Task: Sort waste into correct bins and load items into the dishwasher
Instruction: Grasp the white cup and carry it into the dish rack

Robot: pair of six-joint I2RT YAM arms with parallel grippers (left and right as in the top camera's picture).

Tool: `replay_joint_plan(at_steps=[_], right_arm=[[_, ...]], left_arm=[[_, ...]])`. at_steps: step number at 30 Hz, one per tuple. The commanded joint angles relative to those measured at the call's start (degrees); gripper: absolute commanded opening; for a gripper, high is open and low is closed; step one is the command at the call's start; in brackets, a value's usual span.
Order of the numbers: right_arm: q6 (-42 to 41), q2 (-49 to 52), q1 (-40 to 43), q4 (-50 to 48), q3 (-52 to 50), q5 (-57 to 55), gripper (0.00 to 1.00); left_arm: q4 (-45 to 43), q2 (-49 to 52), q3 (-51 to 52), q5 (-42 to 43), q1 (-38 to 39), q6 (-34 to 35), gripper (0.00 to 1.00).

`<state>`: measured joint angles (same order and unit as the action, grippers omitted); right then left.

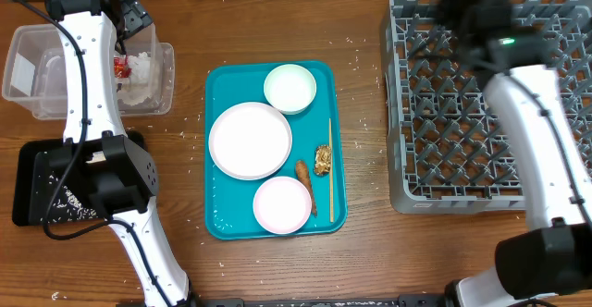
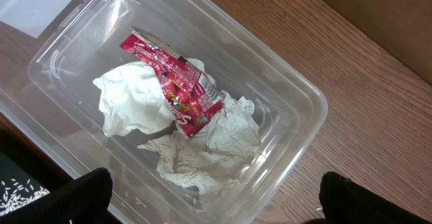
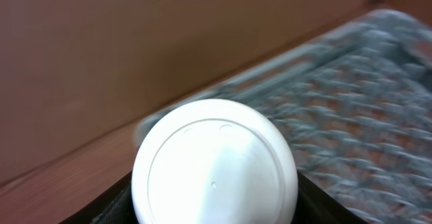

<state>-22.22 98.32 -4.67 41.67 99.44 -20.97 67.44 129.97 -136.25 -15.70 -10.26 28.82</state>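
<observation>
The cup goes across and down with my right gripper next for release, as the rack's empty side lies below it and to its right in the overhead view.
My right gripper is shut on the small white cup, whose round base faces the camera. It hangs over the far left corner of the grey dishwasher rack; in the overhead view the right gripper hides the cup. My left gripper stands open above the clear tub, with nothing between its fingers. The crumpled napkin and the red-and-white wrapper lie inside the tub. The black tray holds rice grains.
A teal tray holds a large plate, a bowl, a smaller plate, an orange stick, a brown food lump and a thin wooden stick. Rice grains dot the table around it.
</observation>
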Motion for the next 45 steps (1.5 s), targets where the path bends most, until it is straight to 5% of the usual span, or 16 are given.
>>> replay_joint_plan(at_steps=[1, 24, 31, 37, 45], right_arm=[[0.1, 0.0, 7.0, 1.0, 1.1, 0.4, 0.58], [-0.5, 8.9, 27.9, 8.5, 1.0, 3.7, 0.6], [-0.3, 8.9, 27.7, 10.2, 1.0, 4.1, 0.82], [-0.3, 8.7, 27.3, 13.4, 1.4, 6.8, 0.88], [6.7, 4.0, 19.3, 15.0, 1.6, 29.2, 1.0]], left_arm=[[-0.2, -1.0, -0.8, -0.8, -0.2, 0.6, 1.0], [-0.1, -1.0, -0.8, -0.8, -0.2, 0.6, 1.0], [-0.2, -1.0, -0.8, -0.8, -0.2, 0.6, 1.0], [-0.2, -1.0, -0.8, -0.8, -0.2, 0.6, 1.0], [-0.2, -1.0, -0.8, -0.8, -0.2, 0.6, 1.0]])
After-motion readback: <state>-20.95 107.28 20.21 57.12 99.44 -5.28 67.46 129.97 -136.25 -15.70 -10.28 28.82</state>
